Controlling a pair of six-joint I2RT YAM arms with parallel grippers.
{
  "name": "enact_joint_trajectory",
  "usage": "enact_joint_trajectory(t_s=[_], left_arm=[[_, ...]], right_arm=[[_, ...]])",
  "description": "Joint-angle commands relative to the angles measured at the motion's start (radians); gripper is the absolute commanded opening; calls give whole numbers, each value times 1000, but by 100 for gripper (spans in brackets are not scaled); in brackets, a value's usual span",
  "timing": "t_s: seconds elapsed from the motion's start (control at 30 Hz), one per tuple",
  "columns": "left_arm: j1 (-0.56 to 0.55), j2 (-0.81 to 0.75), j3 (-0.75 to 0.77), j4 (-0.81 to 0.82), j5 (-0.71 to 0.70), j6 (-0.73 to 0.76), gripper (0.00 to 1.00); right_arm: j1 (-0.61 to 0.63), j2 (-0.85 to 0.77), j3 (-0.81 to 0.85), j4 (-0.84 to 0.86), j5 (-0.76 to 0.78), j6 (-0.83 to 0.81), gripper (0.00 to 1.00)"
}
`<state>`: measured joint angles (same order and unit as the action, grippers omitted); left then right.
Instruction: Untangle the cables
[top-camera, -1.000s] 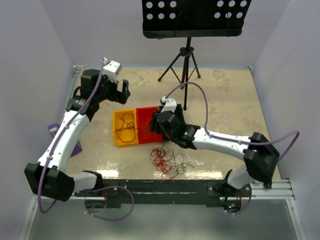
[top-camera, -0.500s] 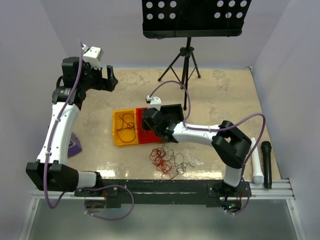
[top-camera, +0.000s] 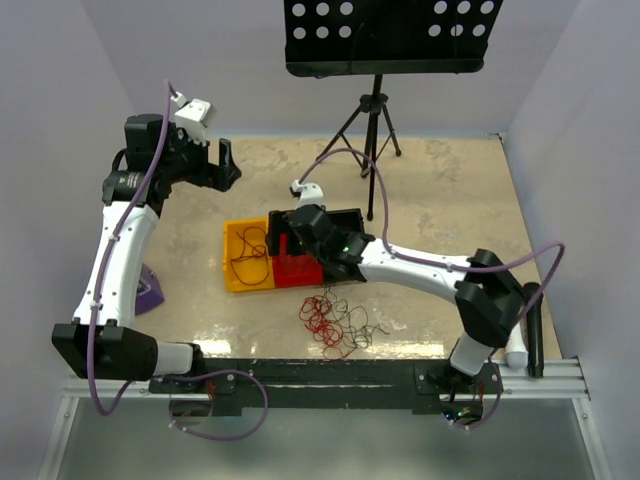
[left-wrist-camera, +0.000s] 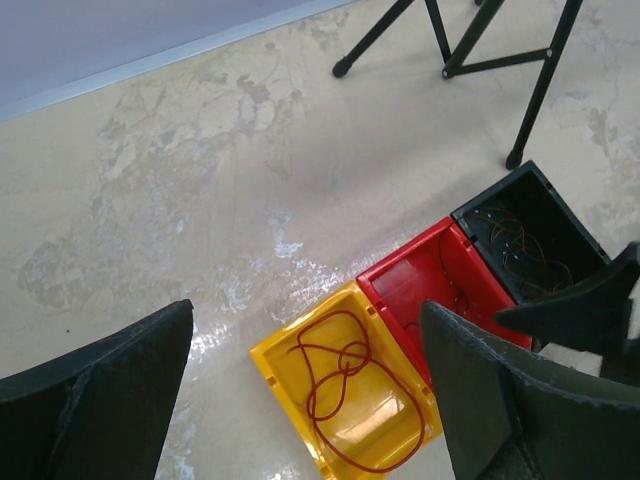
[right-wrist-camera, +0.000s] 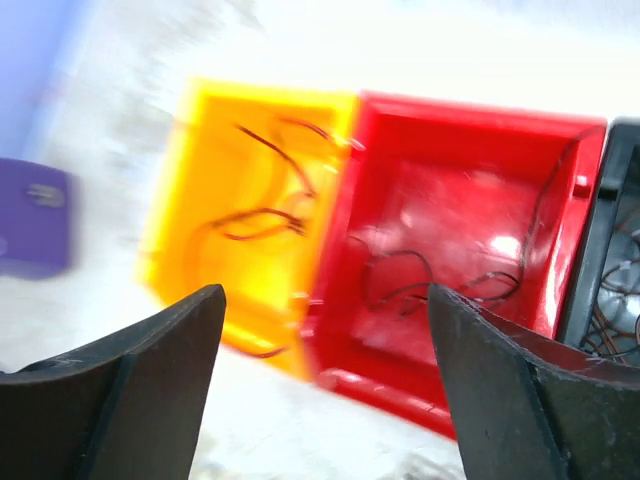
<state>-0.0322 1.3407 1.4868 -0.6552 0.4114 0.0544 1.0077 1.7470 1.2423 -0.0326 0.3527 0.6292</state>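
My right gripper draws back from the bins and down onto the dark wire of the tangle (top-camera: 335, 325) next. It then closes there, because that wire crosses the red wires.
The cables' tangle (top-camera: 335, 325), red and dark wires, lies on the table in front of three joined bins. A red cable (left-wrist-camera: 350, 395) is coiled in the yellow bin (left-wrist-camera: 285, 365). Thin dark cable (right-wrist-camera: 400, 275) lies in the red bin (right-wrist-camera: 470, 190), and more thin wires (left-wrist-camera: 520, 240) sit in the black bin (left-wrist-camera: 560, 215). My right gripper (right-wrist-camera: 325, 300) hovers open over the seam between the yellow bin (right-wrist-camera: 190, 200) and the red bin, nothing between its fingers. My left gripper (left-wrist-camera: 305, 320) is open and empty, high over the table's back left (top-camera: 222, 160).
A music stand's tripod (top-camera: 370, 130) stands behind the bins. A purple object (top-camera: 150, 290) lies by the left arm. A black microphone (top-camera: 533, 305) and a white bar (top-camera: 515, 345) lie at the right edge, beside the right arm's elbow.
The right gripper narrowed, then opened wide over the red bin, and its arm shifted left, its elbow now swung right. The left arm swung up and back left.
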Motion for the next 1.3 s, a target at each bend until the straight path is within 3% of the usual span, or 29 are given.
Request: enact_joint_trajectory(t_s=[0.0, 0.2, 0.33, 0.53, 0.73, 0.97, 1.27], left_arm=[[6, -11, 41, -37, 29, 45, 100], [5, -20, 21, -49, 43, 77, 100], [-1, -34, -19, -83, 130, 145, 100], [-156, -98, -163, -93, 130, 246, 100], [-181, -136, -249, -95, 205, 268, 100], [-186, -166, -290, -115, 231, 292, 100], [-186, -186, -316, -121, 231, 305, 99]], right_arm=[[5, -124, 36, -52, -58, -16, 87], [5, -222, -69, -81, -66, 6, 84], [15, -352, -223, -118, -58, 59, 83], [124, -515, -480, -135, -50, 207, 79], [152, -564, -583, -130, -23, 271, 74], [152, -500, -583, -50, 29, 254, 66], [154, -408, -567, -10, 97, 254, 35]])
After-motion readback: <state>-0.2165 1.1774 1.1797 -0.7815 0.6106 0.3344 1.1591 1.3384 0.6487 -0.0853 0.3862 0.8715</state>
